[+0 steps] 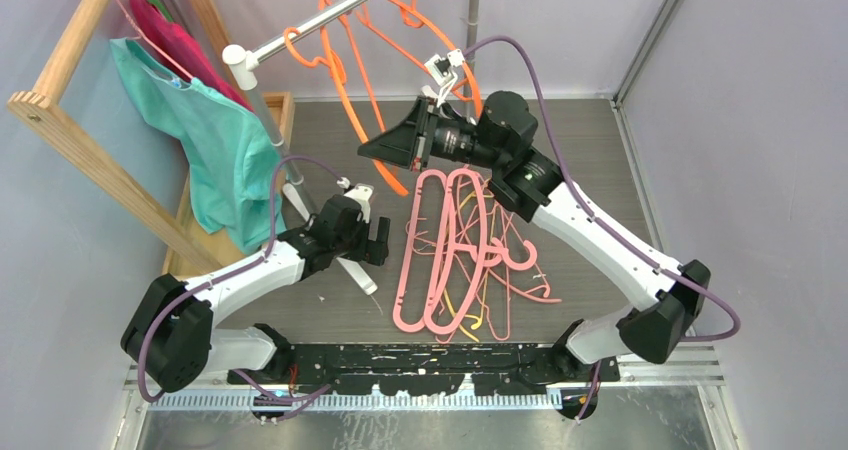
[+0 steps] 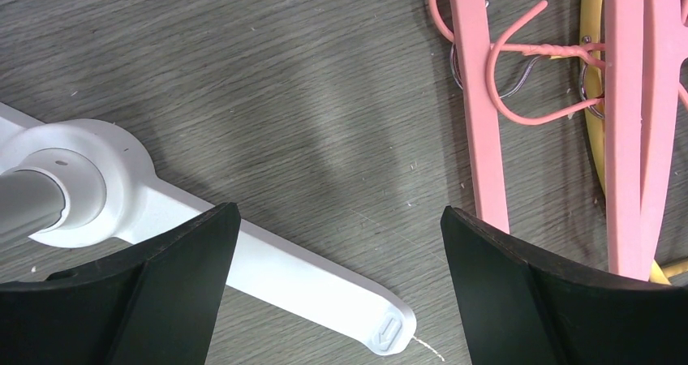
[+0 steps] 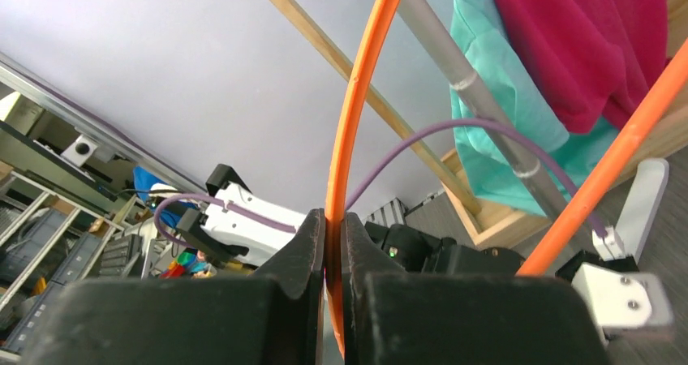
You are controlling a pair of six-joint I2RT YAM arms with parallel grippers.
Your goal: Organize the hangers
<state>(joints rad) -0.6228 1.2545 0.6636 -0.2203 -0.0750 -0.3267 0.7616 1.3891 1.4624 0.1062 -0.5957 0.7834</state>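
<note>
The robot's right gripper will move outward and to the right in the top view next, toward the other orange hangers along the silver bar, and release, because its hanger matches them.
A thick orange hanger [image 1: 345, 85] hangs by its hook from the silver rail [image 1: 330, 12], and my right gripper [image 1: 372, 150] is shut on its lower arm. The right wrist view shows that orange bar [image 3: 357, 89] pinched between the shut jaws of the right gripper [image 3: 333, 219]. More orange hangers [image 1: 410, 10] hang further along the rail. A pile of thick pink hangers [image 1: 455, 250] with thin pink and yellow ones lies on the floor. My left gripper [image 1: 380, 242] hovers open left of the pile. The left wrist view shows the left gripper [image 2: 337, 219] empty, pink hangers [image 2: 479, 97] at its right.
The rack's white foot [image 2: 268, 268] and grey pole [image 2: 24, 203] lie under the left gripper. A wooden frame [image 1: 90, 160] at left carries a thin pink hanger with teal [image 1: 220, 140] and magenta [image 1: 185, 45] garments. Walls close in both sides.
</note>
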